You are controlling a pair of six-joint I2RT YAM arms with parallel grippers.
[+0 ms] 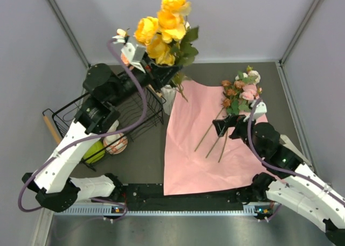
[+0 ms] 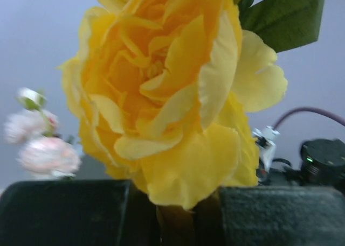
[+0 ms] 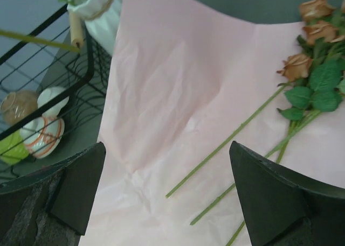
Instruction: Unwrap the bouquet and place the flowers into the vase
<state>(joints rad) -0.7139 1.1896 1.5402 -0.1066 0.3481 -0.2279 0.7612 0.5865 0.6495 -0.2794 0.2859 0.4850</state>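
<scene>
The robot will next move its left gripper outward and down to sink the stems into the white vase (image 1: 168, 98), which stands lower and farther out, and let go of the yellow flowers (image 1: 164, 25), whose stems are still outside the vase.
My left gripper (image 1: 161, 69) is shut on the stems of the yellow flowers (image 1: 164, 25) and holds them upright above the white vase (image 1: 168, 98), which it partly hides. In the left wrist view a yellow bloom (image 2: 161, 95) fills the frame, and its stem runs down between the fingers (image 2: 64, 213). The salmon-pink paper (image 1: 199, 143) lies spread flat. On it rest pink, cream and brownish flowers (image 1: 240, 90) with long green stems (image 3: 232, 138). My right gripper (image 1: 226, 128) hovers open over those stems, nothing between its fingers (image 3: 280, 203). The vase (image 3: 99, 12) shows at top left of the right wrist view.
A black wire basket (image 1: 135, 112) stands left of the paper, beside the vase. A striped round pot (image 1: 116, 143), a yellow-green object (image 1: 94, 152) and a wooden handle (image 1: 51, 127) lie at its near-left end. Grey walls close in the table at the back and both sides.
</scene>
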